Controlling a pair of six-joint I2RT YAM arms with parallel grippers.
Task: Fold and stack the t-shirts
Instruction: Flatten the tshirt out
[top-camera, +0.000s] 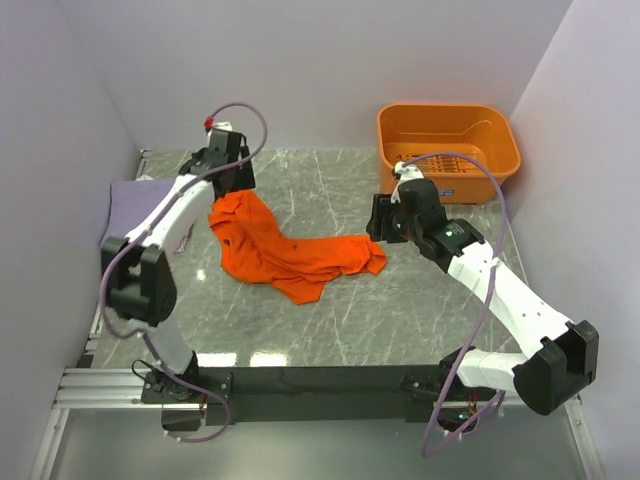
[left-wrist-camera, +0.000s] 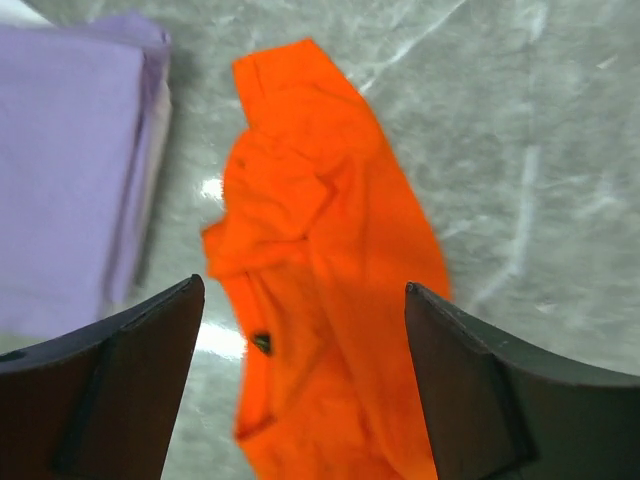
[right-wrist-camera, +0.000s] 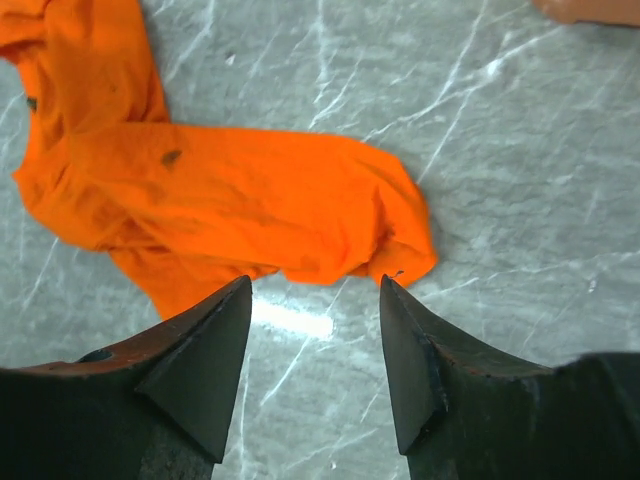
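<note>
My left gripper comes back and down onto the orange t-shirt's near edge (top-camera: 266, 279) beside its pointed flap next and closes. The t-shirt lies crumpled, that edge exposed.
The bright orange t-shirt (top-camera: 290, 250) lies crumpled and stretched out across the middle of the grey marble table; it also shows in the left wrist view (left-wrist-camera: 320, 250) and the right wrist view (right-wrist-camera: 230, 200). The pale lavender t-shirt (top-camera: 130, 205) lies folded flat at the table's left edge, also in the left wrist view (left-wrist-camera: 65, 170). My left gripper (top-camera: 228, 180) is open and empty, above the orange shirt's far left end (left-wrist-camera: 305, 300). My right gripper (top-camera: 382, 225) is open and empty, just right of the shirt's right end (right-wrist-camera: 315, 290).
A rigid orange plastic basket (top-camera: 447, 150) stands at the back right, close behind the right arm. White walls close in the left, back and right sides. The black rail with the arm bases (top-camera: 320, 385) runs along the near edge.
</note>
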